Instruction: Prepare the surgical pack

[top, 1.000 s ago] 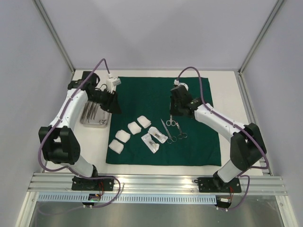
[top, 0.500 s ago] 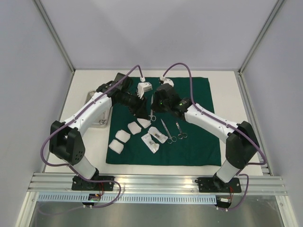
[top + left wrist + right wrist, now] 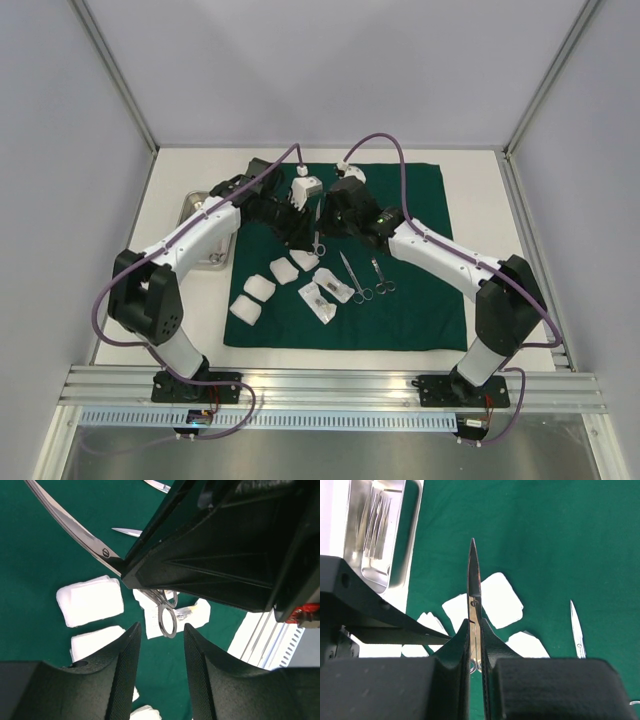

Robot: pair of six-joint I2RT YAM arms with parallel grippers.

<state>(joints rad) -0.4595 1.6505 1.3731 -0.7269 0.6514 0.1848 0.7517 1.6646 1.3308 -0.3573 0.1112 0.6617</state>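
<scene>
My left gripper eases toward the right gripper next, open fingers passing astride the scissors' handle end (image 3: pixel 319 249) (image 3: pixel 167 619), because the right gripper's hold leaves that end free.
The dark green cloth (image 3: pixel 400 300) of the surgical pack lies spread flat. My right gripper (image 3: pixel 322 220) (image 3: pixel 475 626) hangs over its upper left part, shut on a pair of steel scissors (image 3: pixel 319 242) (image 3: pixel 473 580) held by the shanks. My left gripper (image 3: pixel 300 236) (image 3: pixel 160 630) faces it, open, its fingertips (image 3: pixel 131 635) just short of the scissors' finger ring (image 3: pixel 166 621). White gauze squares (image 3: pixel 261 288) (image 3: pixel 501 600) lie below them. Two more scissors (image 3: pixel 352 275) lie on the cloth. The steel tray (image 3: pixel 192 215) (image 3: pixel 380 535) stands off the cloth's left edge, holding slim instruments.
Two clear packets (image 3: pixel 330 287) lie beside the gauze. My left arm (image 3: pixel 200 235) crosses over the tray. Metal posts and pale walls (image 3: pixel 60 150) close the table on three sides, and a rail (image 3: pixel 330 385) runs along the near edge.
Both arms have swung to the cloth's upper left and now meet there. The left gripper left the tray and widened a little. The right one stays shut.
</scene>
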